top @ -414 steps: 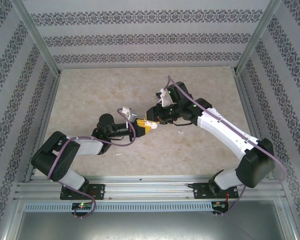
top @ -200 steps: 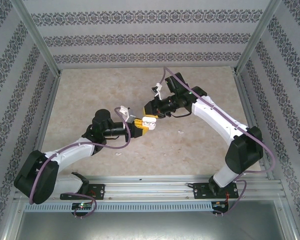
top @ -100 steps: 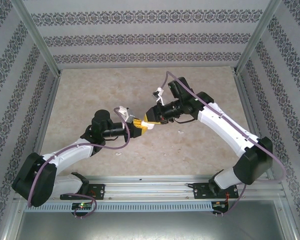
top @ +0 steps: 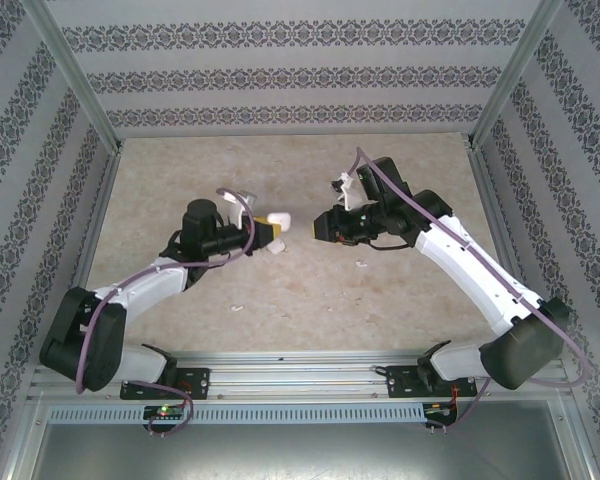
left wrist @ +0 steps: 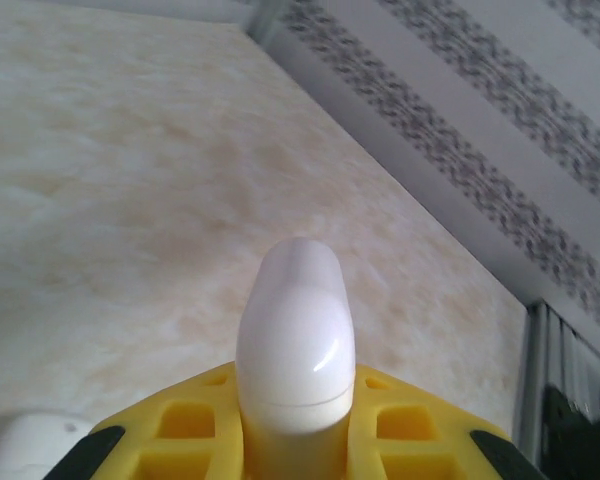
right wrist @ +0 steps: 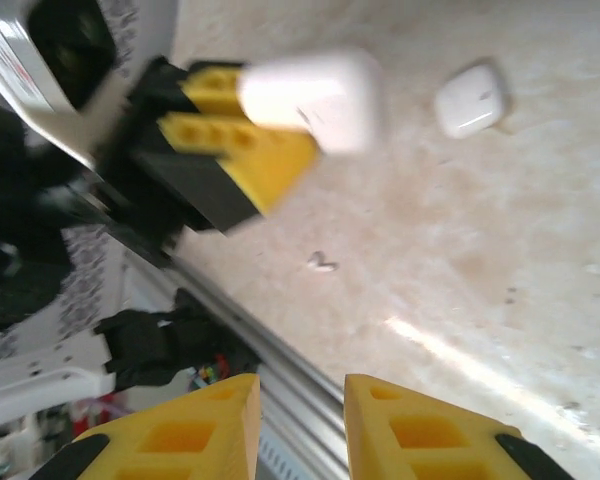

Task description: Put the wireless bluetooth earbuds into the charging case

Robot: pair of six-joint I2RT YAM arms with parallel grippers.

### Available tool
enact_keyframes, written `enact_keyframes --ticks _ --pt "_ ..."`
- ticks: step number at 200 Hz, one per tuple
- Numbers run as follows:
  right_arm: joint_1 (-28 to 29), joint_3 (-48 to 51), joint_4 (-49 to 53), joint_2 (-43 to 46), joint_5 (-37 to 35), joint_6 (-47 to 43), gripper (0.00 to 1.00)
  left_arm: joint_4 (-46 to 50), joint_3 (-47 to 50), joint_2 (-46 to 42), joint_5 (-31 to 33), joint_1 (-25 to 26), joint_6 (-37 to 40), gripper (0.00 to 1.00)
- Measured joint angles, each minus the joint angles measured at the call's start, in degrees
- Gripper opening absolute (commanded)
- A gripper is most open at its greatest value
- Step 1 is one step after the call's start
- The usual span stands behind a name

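Note:
Next, my left gripper moves away from the right gripper and down. It releases the case on bare tabletop beside the second case, which lies just below.
My left gripper [top: 271, 227] is shut on a white rounded charging case [top: 282, 221], held above the table; its lid is closed in the left wrist view, the case [left wrist: 295, 330] standing out between the yellow fingers [left wrist: 180, 430]. My right gripper [top: 318, 226] hangs a short way to the right of the case, facing it, its jaws a little apart with nothing between them [right wrist: 302, 420]. One tiny white earbud [top: 362, 264] lies on the table below the right gripper. Another earbud [top: 238, 307] lies near the front, also seen as a small white bit [right wrist: 322, 262].
A second white case [top: 272, 247] lies on the beige table just below the left gripper, lid closed [right wrist: 470, 98]. Patterned walls and metal posts [top: 75, 85] close in the table. An aluminium rail [top: 300, 375] runs along the near edge.
Both grippers were together at the case. The right gripper has come off it and drawn back to the right. The left arm has carried the case toward the back and slightly left.

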State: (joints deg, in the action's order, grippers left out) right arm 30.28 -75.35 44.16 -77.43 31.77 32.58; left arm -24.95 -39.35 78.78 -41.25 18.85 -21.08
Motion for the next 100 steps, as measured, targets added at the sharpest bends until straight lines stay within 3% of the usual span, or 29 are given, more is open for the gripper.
enact_keyframes --ticks 40,100 --pt "2.8 2.0 0.0 1.5 -11.0 0.7 0.31 5.5 -3.4 3.9 2.3 -5.7 -1.5 0.01" --pt "8.5 1.5 -2.0 -5.9 -17.2 1.7 0.31 16.2 -12.0 13.1 5.5 -12.3 -1.2 0.07"
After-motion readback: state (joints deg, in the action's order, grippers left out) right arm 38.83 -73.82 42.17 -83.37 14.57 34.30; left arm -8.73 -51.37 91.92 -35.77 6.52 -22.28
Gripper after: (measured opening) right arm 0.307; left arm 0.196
